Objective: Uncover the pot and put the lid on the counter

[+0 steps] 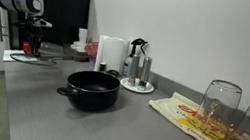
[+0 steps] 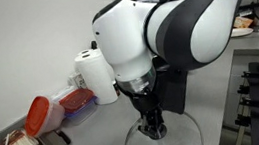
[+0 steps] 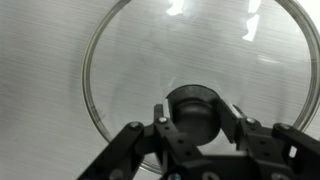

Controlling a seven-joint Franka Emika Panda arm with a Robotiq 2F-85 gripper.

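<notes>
The grey counter beside the open pot (image 1: 51, 71) is bare. My gripper should next move toward the pot and down, put the lid on the counter there and release the knob.
The black pot (image 1: 92, 88) stands open on the grey counter (image 1: 106, 128), with no lid on it. The glass lid (image 1: 32, 57) is far off to the left under the arm. In an exterior view its rim (image 2: 193, 135) shows low over the counter. My gripper (image 2: 153, 130) points straight down, its fingers closed on either side of the lid's black knob. In the wrist view the gripper (image 3: 197, 115) clasps the knob, and the clear lid (image 3: 170, 50) spreads over the grey counter (image 3: 40, 60). I cannot tell whether the lid touches the counter.
A paper towel roll (image 1: 112, 53) and two steel grinders on a white tray (image 1: 138, 86) stand behind the pot. Glasses (image 1: 219, 105) sit upside down on a patterned cloth (image 1: 184, 115) at right. A red-lidded container (image 2: 39, 115) lies near the arm.
</notes>
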